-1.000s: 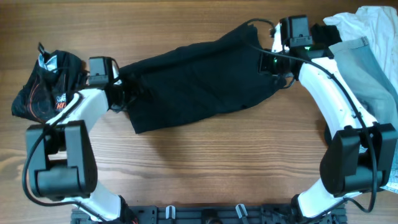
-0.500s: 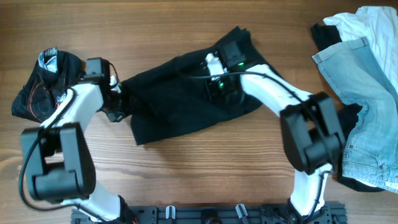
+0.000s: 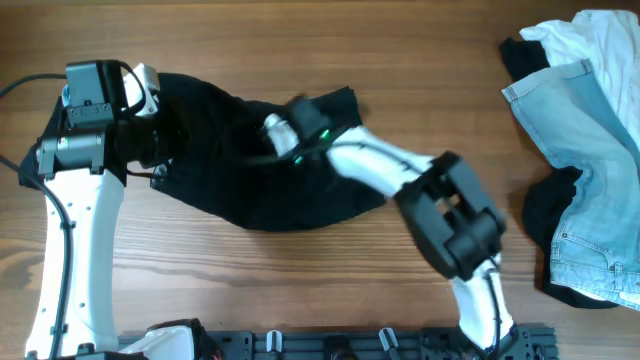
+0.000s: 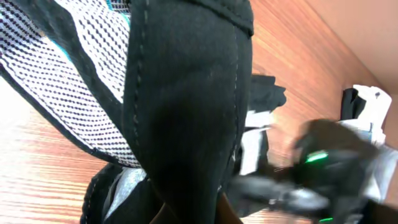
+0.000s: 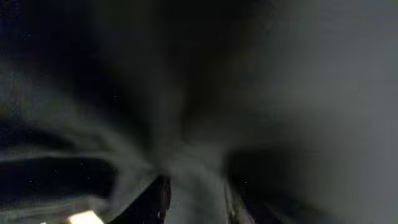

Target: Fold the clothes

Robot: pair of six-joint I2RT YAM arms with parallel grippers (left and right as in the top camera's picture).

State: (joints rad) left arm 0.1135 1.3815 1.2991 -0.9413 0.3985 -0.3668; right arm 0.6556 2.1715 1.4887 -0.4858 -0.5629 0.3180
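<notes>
The garment's other end [image 3: 345,112] [image 4: 267,93] lies below the left gripper and to its right in the overhead view, so the left gripper will next swing the cloth across and down onto that end and release it.
The large black garment [image 3: 290,185] lies bunched across the middle of the table. Its left end hangs from my left gripper [image 3: 152,95], which is raised at the upper left and shut on it. The left wrist view is filled by this hanging black cloth [image 4: 186,106], with a dotted mesh lining [image 4: 68,81] beside it; the fingers are hidden. My right gripper [image 3: 283,125] reaches far left over the garment. In the blurred right wrist view, dark fabric [image 5: 186,124] runs in folds between its fingers [image 5: 158,199], so it looks shut on the cloth.
Pale blue jeans [image 3: 590,170] and a white top [image 3: 590,35] lie heaped at the right edge, with a dark piece [image 3: 545,205] under them. The right arm's links [image 3: 450,215] stretch diagonally across the table's middle.
My left gripper has shut on the garment's left end and lifted it up and leftward. My right gripper has swept left across the table with the garment's right part, bunching the cloth.
</notes>
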